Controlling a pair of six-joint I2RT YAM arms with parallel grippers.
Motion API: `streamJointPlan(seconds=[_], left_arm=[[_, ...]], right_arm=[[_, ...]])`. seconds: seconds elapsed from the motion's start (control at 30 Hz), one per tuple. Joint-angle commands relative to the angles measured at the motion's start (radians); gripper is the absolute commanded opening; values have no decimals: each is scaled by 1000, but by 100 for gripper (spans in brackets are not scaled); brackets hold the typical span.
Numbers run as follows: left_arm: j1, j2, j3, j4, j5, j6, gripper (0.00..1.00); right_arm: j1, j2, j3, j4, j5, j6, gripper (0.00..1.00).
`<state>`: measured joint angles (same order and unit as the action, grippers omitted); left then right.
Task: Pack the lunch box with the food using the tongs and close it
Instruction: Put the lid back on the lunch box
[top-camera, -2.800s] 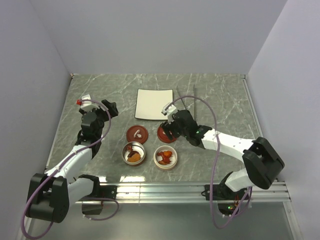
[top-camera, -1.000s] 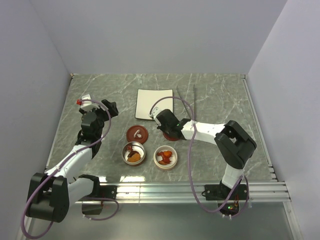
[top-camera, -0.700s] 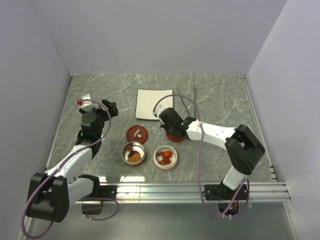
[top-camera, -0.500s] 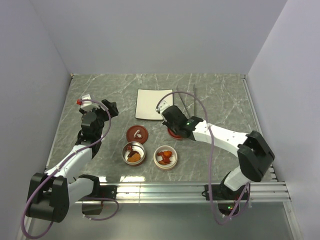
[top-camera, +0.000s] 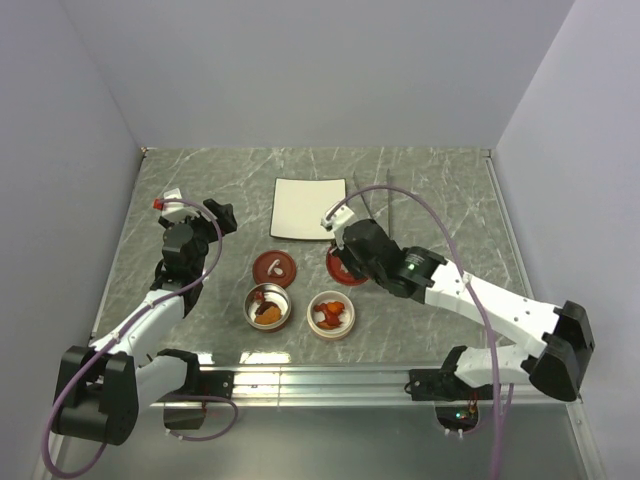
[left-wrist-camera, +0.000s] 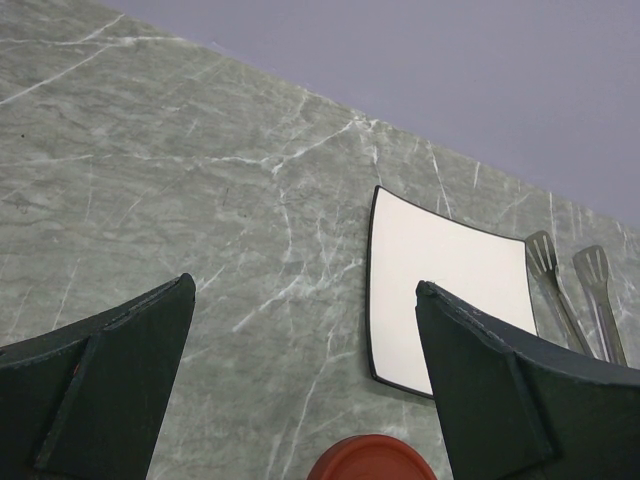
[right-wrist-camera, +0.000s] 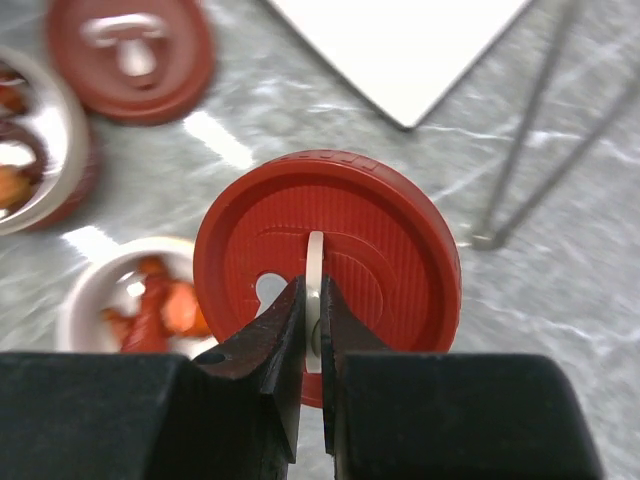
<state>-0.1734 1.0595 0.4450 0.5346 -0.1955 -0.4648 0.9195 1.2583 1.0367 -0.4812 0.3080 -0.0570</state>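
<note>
I need to move my right gripper back over the white bowl beside the held lid first, so the red lid (right-wrist-camera: 380, 250) can go down onto its rim.
My right gripper (right-wrist-camera: 312, 300) is shut on the white handle of a red lid (right-wrist-camera: 380, 250), which is held up in the air near the white plate's near corner (top-camera: 340, 268). The lunch box is a round steel tin and a round white bowl, both uncovered, holding red and orange-brown food (top-camera: 267, 312) (top-camera: 335, 308). The white bowl of food (right-wrist-camera: 160, 310) shows just in front of the gripped lid. The tongs (top-camera: 385, 205) lie flat right of the plate. My left gripper (left-wrist-camera: 305, 287) hovers open and empty at the far left (top-camera: 215, 215).
A second red lid (top-camera: 274, 266) lies handle-up behind the steel tin. The white square plate (top-camera: 308, 208) sits bare at the back centre. In the left wrist view the plate (left-wrist-camera: 440, 290), the tongs (left-wrist-camera: 570, 290) and a red lid's edge (left-wrist-camera: 372, 460) show ahead.
The right arm's elbow has swung out to the right while its gripper closed on the lid's handle and lifted the lid off the table. The left arm has not moved.
</note>
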Motion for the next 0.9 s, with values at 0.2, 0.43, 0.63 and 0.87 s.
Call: streamJointPlan(seconds=[0.2, 0.43, 0.63, 0.87], left_arm=[[3, -26, -8, 41, 21, 3, 99], [3, -43, -15, 39, 21, 3, 100], [3, -50, -20, 38, 19, 2, 100], [3, -50, -20, 36, 19, 0, 99]], right_arm=[[99, -73, -92, 24, -207, 123, 10], [119, -46, -135, 53, -271, 141, 9], [119, -14, -162, 101, -305, 140, 8], [119, 41, -194, 151, -374, 143, 7]])
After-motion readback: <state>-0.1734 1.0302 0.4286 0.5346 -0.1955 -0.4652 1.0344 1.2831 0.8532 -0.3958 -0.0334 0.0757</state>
